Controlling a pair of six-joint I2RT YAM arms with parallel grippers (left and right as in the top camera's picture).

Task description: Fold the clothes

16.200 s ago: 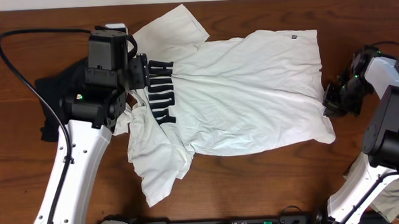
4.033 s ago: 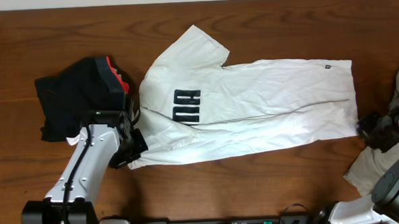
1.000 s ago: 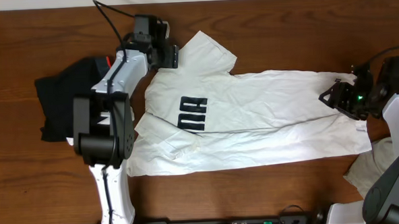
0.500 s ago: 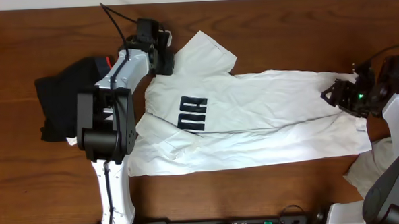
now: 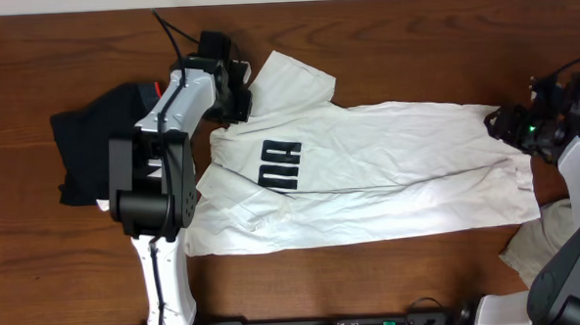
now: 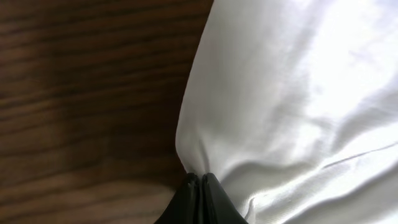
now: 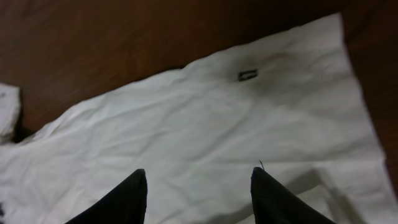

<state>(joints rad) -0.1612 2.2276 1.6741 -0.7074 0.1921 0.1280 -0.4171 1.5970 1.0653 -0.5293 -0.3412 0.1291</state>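
Note:
The shirt's far corner (image 7: 336, 23) is still out of reach of the fingers of my open right gripper, which hover short of it, so I should move this gripper outward and down past the dark tag onto that corner.
The white T-shirt (image 5: 369, 169) lies folded lengthwise across the table, its black letters (image 5: 280, 163) facing up. At the shirt's upper left, beside the sleeve, my left gripper (image 5: 236, 98) is shut on the fabric. In the left wrist view the left gripper (image 6: 200, 184) pinches a bunched edge of the white cloth (image 6: 292, 93), with its black fingertips pressed together. My right gripper (image 5: 505, 126) hovers open over the shirt's right end. In the right wrist view the right gripper (image 7: 198, 177) has nothing between its fingers, with flat white cloth (image 7: 205, 130) below it.
A black garment (image 5: 99, 156) with a red-orange band sits left of the shirt, under the left arm. A pale grey-beige garment (image 5: 543, 240) lies at the right edge by the right arm's base. A small dark tag (image 7: 247, 75) marks the shirt near its hem. Bare wood (image 6: 87, 93) surrounds the shirt.
The left gripper has shut on the shirt's edge by the sleeve and shifted slightly toward the near side, drawing the sleeve with it. The right gripper has moved right toward the shirt's end.

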